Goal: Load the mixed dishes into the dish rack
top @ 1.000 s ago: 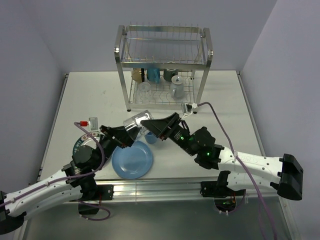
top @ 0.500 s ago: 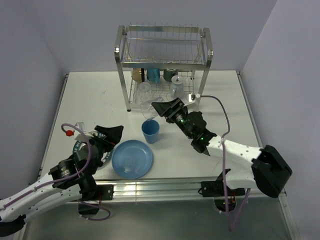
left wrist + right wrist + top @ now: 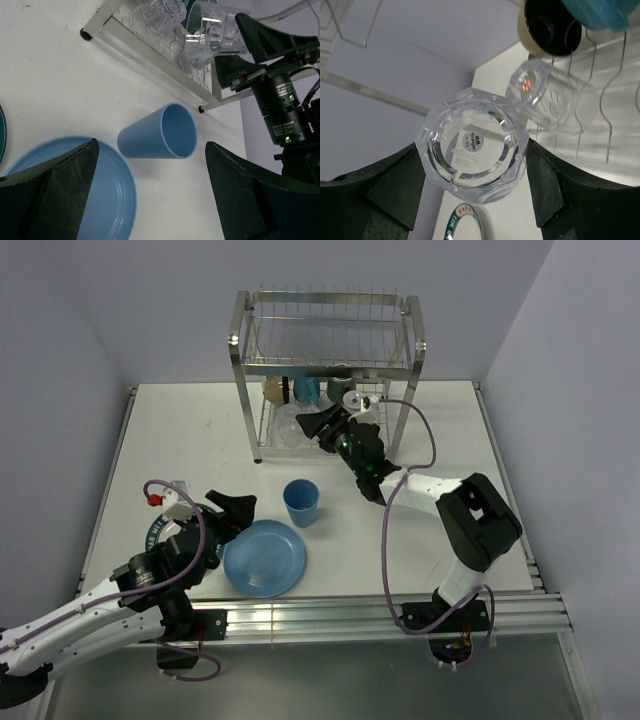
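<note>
The blue tumbler's open rim (image 3: 286,497) (image 3: 162,134) is below my left gripper and to its right in the top view, so I will move down that way, with my fingers on both sides of the tumbler's nearest edge.
The dish rack (image 3: 325,335) stands at the back of the table. My right gripper (image 3: 318,426) is shut on a clear glass (image 3: 474,145) and holds it at the front of the rack's lower tier. The held glass also shows in the left wrist view (image 3: 212,31). A second clear glass (image 3: 540,92) lies on the lower tier, with a cream cup (image 3: 277,390), a blue mug (image 3: 307,390) and a dark mug (image 3: 342,386) behind it. My left gripper (image 3: 236,510) is open and empty above the blue plate (image 3: 265,558). The blue tumbler (image 3: 301,502) stands beside the plate. The black bowl is out of view.
A white plate with a dark patterned rim (image 3: 158,530) lies partly under my left arm. The rack's upper tier (image 3: 325,310) holds nothing I can see. The right arm's cable (image 3: 420,455) loops over the table to the right of the rack.
My right arm has carried the clear glass from above the tumbler back to the rack's lower tier. My left gripper has drawn back a little toward the blue plate.
</note>
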Robot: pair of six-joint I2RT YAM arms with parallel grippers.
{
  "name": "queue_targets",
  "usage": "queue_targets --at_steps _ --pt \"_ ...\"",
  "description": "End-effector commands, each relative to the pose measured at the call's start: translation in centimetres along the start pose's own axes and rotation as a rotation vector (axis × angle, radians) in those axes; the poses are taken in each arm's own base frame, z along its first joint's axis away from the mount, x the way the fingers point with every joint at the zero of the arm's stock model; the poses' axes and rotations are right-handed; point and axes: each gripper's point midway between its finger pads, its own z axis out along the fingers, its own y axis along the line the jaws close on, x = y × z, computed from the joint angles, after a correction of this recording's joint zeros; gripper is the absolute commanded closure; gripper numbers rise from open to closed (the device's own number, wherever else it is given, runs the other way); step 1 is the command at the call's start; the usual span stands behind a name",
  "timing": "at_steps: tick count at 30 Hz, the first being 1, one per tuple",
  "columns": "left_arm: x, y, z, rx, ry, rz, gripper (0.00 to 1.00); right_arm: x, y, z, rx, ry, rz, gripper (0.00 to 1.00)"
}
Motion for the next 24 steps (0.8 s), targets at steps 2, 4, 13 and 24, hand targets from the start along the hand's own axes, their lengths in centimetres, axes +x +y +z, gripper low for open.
queue_targets --at_steps 2,4,13,24 --pt "-1.9 -1.8 -0.4 0.05 -0.046 0.023 0.06 -3.8 2.4 2.2 -0.049 -0.099 -0.088 1.0" --pt "-1.8 -2.0 -0.4 0.057 -0.041 0.034 0.07 -4.1 1.5 2.8 -0.012 -0.109 -0.099 1.0" --pt "0.5 -2.8 0.9 0.06 0.024 0.138 0.08 -5.7 -2.0 4.4 0.092 -0.137 -0.184 1.0" --pt "2.5 -2.7 2.6 0.043 0.068 0.18 0.07 -7.1 -4.4 4.2 0.151 -0.16 -0.244 1.0"
